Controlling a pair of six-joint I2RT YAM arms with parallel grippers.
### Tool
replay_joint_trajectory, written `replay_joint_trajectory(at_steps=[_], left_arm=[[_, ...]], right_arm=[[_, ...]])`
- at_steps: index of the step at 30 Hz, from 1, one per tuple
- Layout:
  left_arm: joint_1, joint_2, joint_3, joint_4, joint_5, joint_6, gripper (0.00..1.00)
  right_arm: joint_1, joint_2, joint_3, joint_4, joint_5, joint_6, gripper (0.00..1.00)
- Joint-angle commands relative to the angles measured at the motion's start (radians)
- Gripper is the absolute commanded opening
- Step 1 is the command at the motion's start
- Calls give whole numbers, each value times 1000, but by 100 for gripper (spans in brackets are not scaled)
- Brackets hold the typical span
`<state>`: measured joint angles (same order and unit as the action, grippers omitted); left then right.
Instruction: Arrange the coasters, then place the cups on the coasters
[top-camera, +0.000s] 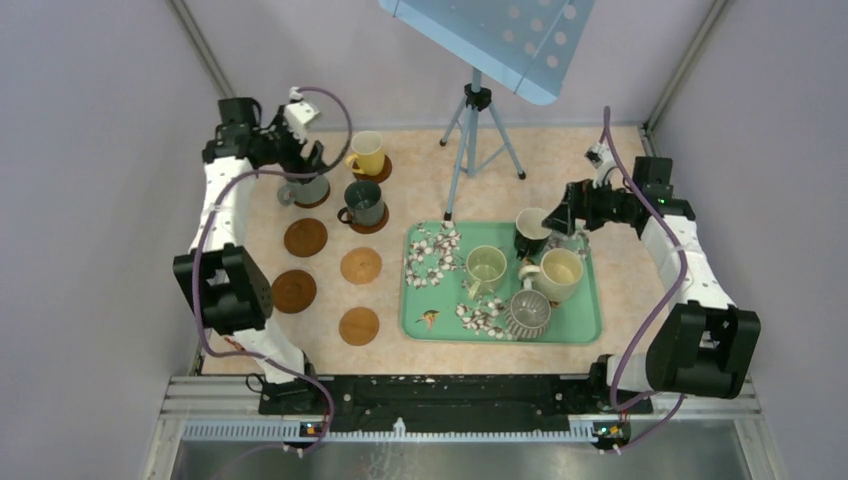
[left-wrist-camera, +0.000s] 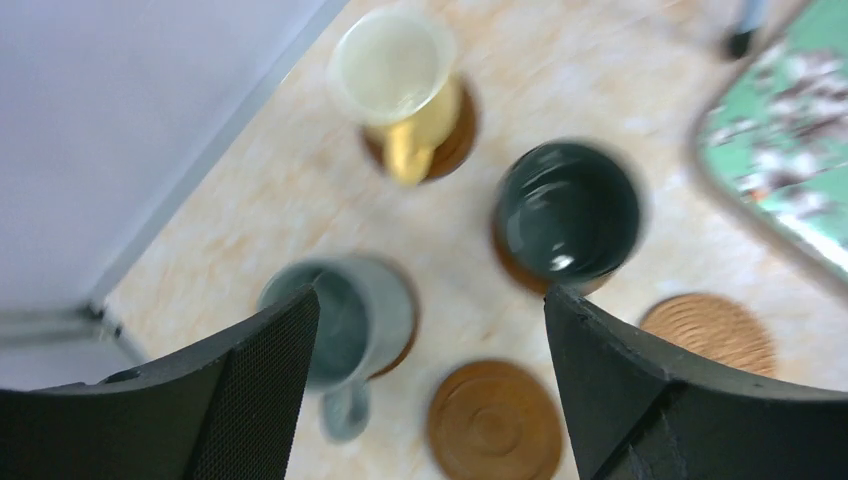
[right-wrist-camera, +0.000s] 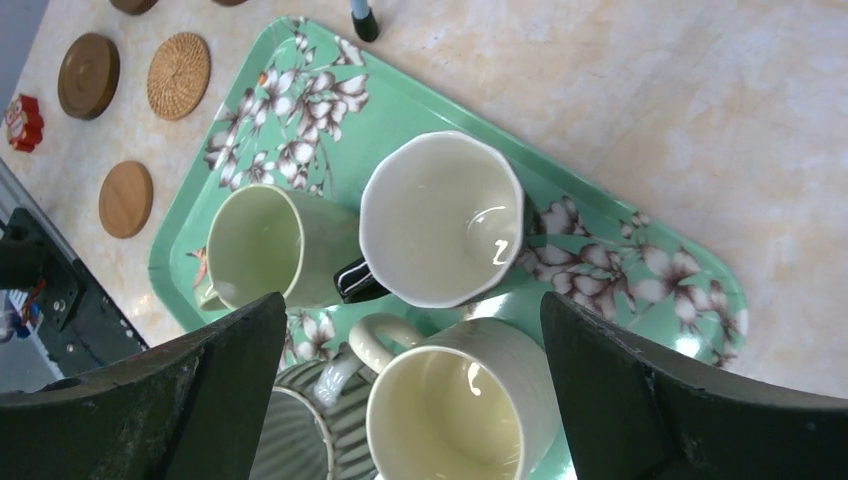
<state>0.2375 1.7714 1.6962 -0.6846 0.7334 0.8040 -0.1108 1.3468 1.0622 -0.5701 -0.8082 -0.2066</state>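
Note:
The robot's left gripper will next move over the tray and down onto the cream mug's handle (top-camera: 528, 271), because the handle is below the gripper and to its right in the top view.
Three cups stand on coasters at the back left: a yellow mug (top-camera: 367, 152) (left-wrist-camera: 395, 75), a dark green mug (top-camera: 363, 203) (left-wrist-camera: 568, 208) and a grey mug (top-camera: 308, 188) (left-wrist-camera: 365, 310). My left gripper (top-camera: 298, 165) (left-wrist-camera: 430, 300) hangs open just above the grey mug, holding nothing. Several coasters lie bare, among them a ringed one (top-camera: 305, 237) (left-wrist-camera: 495, 420) and a woven one (top-camera: 361, 265) (left-wrist-camera: 712, 328). On the tray, my open right gripper (top-camera: 562, 222) (right-wrist-camera: 415, 305) hovers over the cream mug (top-camera: 558, 274) (right-wrist-camera: 465, 410) and the black mug with white inside (top-camera: 530, 232) (right-wrist-camera: 440, 218).
The green floral tray (top-camera: 590, 325) (right-wrist-camera: 640, 255) also holds a pale green mug (top-camera: 486, 268) (right-wrist-camera: 255, 245) and a ribbed grey mug (top-camera: 527, 313) (right-wrist-camera: 295, 440). A tripod (top-camera: 478, 140) with a blue panel stands at the back. Walls close in the left, right and back.

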Motion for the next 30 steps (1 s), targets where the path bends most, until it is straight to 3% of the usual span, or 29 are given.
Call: replay_joint_trajectory(at_steps=[1,10,16,23,25,28,30], left_arm=[[-196,-148,-57,-42,-34,-79,88],[-620,-287,-198,53,-156,-315,88],[-878,-249,-202,-18,-236,-247,90],[-1057,-208,-277,171,-325,-377,85],[-1087,-177,-255,212,-286,-391,81],[-1140,-68,-149,199,-274,-421,64],[-1171,1,-80,189,-271,-431,58]], right_arm=[[-77,-63,53,7,-43,4,96],[-168,-79,23,26,-63,41,96],[-168,-79,13,44,-74,57,96],[-168,-81,7,58,-62,71,96],[-168,-80,7,61,-57,75,96],[-168,-80,10,61,-50,76,96],[-168,-81,11,59,-40,74,96]])
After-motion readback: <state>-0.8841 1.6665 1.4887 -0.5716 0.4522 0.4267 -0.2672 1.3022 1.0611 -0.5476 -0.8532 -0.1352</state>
